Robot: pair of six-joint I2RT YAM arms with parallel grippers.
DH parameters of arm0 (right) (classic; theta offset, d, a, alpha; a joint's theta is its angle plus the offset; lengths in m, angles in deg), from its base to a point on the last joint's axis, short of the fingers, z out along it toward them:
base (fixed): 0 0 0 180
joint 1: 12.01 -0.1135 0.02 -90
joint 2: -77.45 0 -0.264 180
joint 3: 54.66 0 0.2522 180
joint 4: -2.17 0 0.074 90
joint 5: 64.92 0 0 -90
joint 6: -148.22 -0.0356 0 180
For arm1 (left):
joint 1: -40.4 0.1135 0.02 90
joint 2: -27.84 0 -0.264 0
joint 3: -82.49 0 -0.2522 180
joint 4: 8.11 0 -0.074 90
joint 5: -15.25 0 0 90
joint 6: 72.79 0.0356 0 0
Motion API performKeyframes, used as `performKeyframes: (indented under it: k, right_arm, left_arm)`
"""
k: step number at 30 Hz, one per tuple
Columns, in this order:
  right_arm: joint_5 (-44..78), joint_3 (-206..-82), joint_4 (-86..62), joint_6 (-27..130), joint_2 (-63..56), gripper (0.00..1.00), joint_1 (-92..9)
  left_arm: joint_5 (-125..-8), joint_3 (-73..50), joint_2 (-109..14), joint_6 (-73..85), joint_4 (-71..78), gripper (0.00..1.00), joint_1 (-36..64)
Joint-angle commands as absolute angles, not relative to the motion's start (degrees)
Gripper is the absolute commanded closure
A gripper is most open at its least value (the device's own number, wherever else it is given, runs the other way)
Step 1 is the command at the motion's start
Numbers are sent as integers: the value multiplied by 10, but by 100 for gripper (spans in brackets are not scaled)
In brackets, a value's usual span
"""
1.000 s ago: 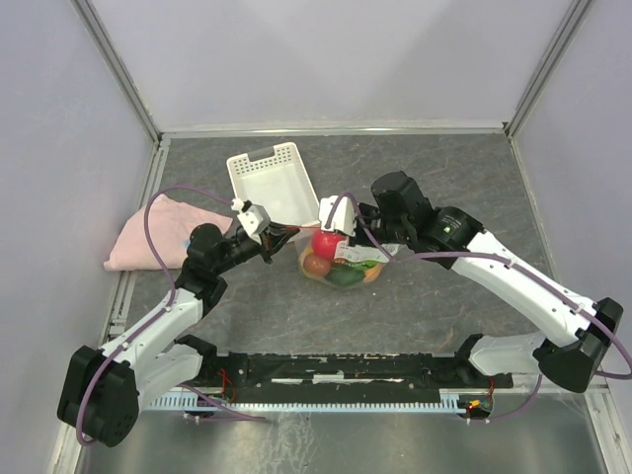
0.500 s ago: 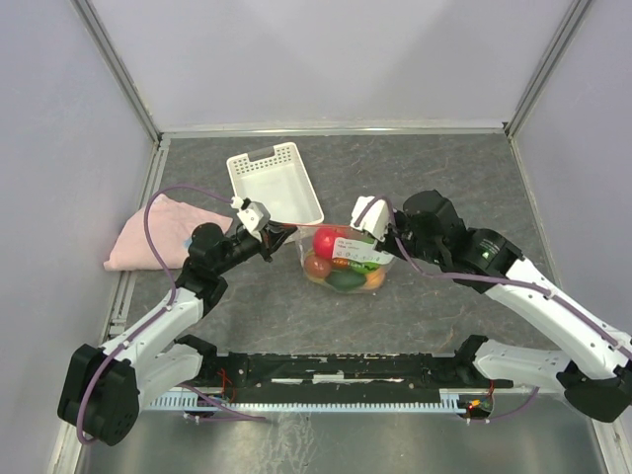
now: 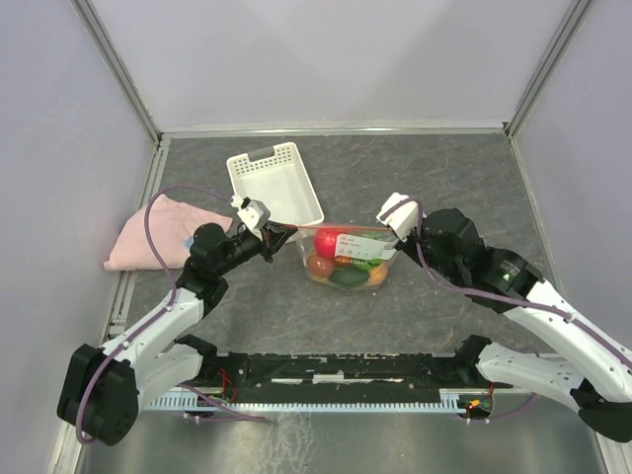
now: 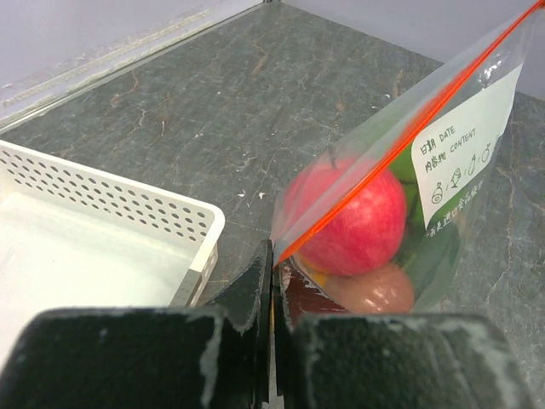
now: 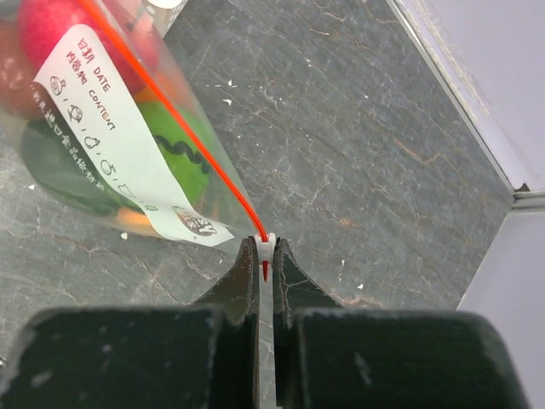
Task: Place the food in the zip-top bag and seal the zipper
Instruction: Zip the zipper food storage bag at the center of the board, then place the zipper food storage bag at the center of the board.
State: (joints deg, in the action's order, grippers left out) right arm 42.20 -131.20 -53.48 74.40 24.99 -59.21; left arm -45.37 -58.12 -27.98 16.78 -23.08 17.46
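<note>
Clear tabletop for the bag (image 3: 348, 259) is below my right gripper and to its right in the top view, so I will lower the zipper's slider there and let go.
The clear zip-top bag (image 3: 348, 259) stands on the table between my arms, and the food (image 3: 341, 267) sits inside it. A red apple (image 4: 349, 213), a peach piece (image 4: 375, 290) and a green piece (image 5: 179, 158) show through the plastic. The orange-red zipper (image 4: 409, 119) runs taut along the bag's mouth. My left gripper (image 4: 274, 256) is shut on the bag's left corner, at the zipper's end. At the right end, my right gripper (image 5: 265, 247) is shut on the zipper's small white slider (image 5: 266, 245).
A white perforated basket (image 3: 275, 185) lies tilted just behind the left gripper, its rim (image 4: 119, 204) close beside the fingers. A pink cloth (image 3: 158, 235) lies at the left wall. Grey walls enclose the table on three sides.
My right gripper has slid rightward along the bag's mouth, from near the left end to the right end. The left gripper has held still on its corner.
</note>
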Motion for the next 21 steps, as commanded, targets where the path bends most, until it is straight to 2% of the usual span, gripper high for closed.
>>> performKeyframes:
  k: [1,6,10,16,21]
  right_arm:
    - [523,-1294,-516,709,282,98,-586]
    - [495,-1268,-482,680,286,98,-586]
    - [524,-1247,-456,659,276,98,-584]
    - [577,-1253,-467,620,254,98,-559]
    - [576,-1254,-477,595,256,98,-514]
  left_arm:
    - [-518,-583,-270,141,-238,97,181]
    - [-464,-571,-299,103,-253,97,180]
    - [-446,-558,-327,73,-272,95,178]
    - [-458,-500,-396,26,-275,64,168]
    - [-489,-458,-436,-19,-270,45,167]
